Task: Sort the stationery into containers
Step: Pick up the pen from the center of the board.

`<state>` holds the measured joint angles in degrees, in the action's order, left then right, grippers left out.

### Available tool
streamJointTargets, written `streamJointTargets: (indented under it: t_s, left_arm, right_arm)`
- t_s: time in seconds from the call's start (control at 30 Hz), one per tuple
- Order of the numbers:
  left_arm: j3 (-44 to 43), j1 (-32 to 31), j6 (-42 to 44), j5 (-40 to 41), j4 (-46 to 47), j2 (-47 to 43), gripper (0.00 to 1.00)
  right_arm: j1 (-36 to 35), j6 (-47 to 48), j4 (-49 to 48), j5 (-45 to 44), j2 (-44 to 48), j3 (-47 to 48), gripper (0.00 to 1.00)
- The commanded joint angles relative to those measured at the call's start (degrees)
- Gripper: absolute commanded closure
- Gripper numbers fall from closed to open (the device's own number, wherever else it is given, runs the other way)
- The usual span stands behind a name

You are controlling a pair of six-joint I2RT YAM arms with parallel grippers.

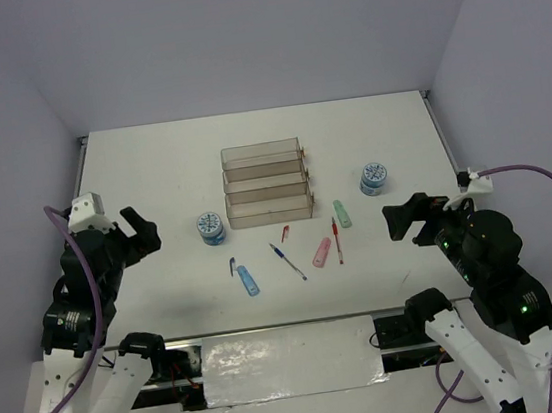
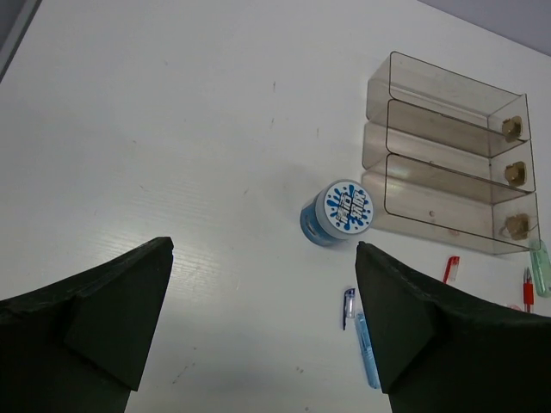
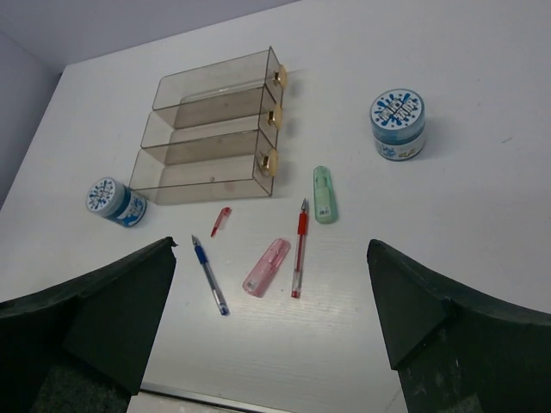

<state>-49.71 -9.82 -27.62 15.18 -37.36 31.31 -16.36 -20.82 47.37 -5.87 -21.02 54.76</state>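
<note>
The blue pen's middle is below my right gripper and to its left in the top view. My right gripper should swing over next, turn to match the pen's slant and go down.
The clear stepped trays stand mid-table and look empty. One blue-white tub sits to their left, the other to their right. In front lie a green stick, a red pen, a pink stick, a blue pen, a red cap, a blue stick and a blue cap. My left gripper is open and empty, raised left of the left tub. My right gripper is open and empty, raised right of the pens.
The table's front edge with the arm bases and a taped strip runs below the items. Grey walls close in the table on the left, right and far sides.
</note>
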Motion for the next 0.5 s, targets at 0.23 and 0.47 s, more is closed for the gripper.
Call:
streamJointTargets:
  t_s: [0.23,0.47]
  left_arm:
    - [-1.0,0.6,-3.2,5.3,-0.1,2.1,0.01]
    - [0.2,0.9,-4.5,6.6,-0.1,1.2,0.01]
  right_arm:
    - [0.2,-3.8,-15.9,19.0,-0.1,-8.9,0.0]
    - [-15.9,-3.8,-22.2,12.1,-22.7,-9.4,0.0]
